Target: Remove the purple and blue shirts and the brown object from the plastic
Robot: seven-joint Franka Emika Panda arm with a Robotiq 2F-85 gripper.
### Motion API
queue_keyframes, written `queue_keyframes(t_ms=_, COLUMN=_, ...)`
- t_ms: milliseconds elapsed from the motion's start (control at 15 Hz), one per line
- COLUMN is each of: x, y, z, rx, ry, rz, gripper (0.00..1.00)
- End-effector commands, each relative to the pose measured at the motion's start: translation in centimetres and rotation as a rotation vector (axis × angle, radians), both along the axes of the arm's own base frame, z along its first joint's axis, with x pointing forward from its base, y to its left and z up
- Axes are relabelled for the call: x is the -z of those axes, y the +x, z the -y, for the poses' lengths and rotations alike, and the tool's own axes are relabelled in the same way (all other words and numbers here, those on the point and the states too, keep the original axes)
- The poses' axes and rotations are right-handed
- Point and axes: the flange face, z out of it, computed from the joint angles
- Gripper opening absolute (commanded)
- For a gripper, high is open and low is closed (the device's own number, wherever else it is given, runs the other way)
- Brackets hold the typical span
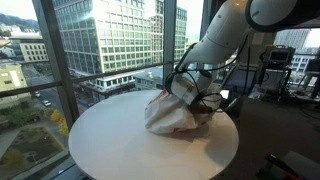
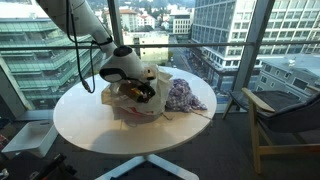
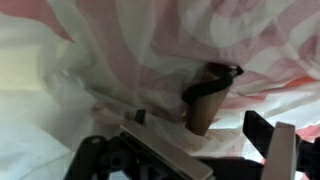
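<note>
I should move my gripper away from my base next, farther into the opening of the bag, onto the slim brown object below its black top.
A white and red plastic bag [image 1: 165, 115] lies on the round white table [image 1: 110, 140]; it also shows in an exterior view [image 2: 130, 107]. My gripper [image 1: 197, 93] [image 2: 140, 90] reaches into the bag's mouth. In the wrist view the bag's plastic [image 3: 120, 50] fills the frame, and a brown cylindrical object with a black top [image 3: 205, 105] stands between my spread fingers [image 3: 200, 138], which do not seem to touch it. A purple and blue checked shirt [image 2: 185, 95] lies on the table beside the bag. No other shirt can be told apart.
The table [image 2: 100, 130] stands by floor-to-ceiling windows. A wooden chair [image 2: 280, 115] stands beside the table. Equipment [image 1: 275, 70] is behind the arm.
</note>
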Motion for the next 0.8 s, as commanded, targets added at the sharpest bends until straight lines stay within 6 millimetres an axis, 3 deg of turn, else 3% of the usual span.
queue_keyframes(t_ms=0, x=0.0, y=1.8, z=-0.1, rx=-0.015, ry=-0.007, rz=0.011, gripper=1.00)
queue_keyframes(t_ms=733, x=0.4, y=4.4, z=-3.2, rx=0.020, ry=0.041, rz=-0.072, gripper=1.00)
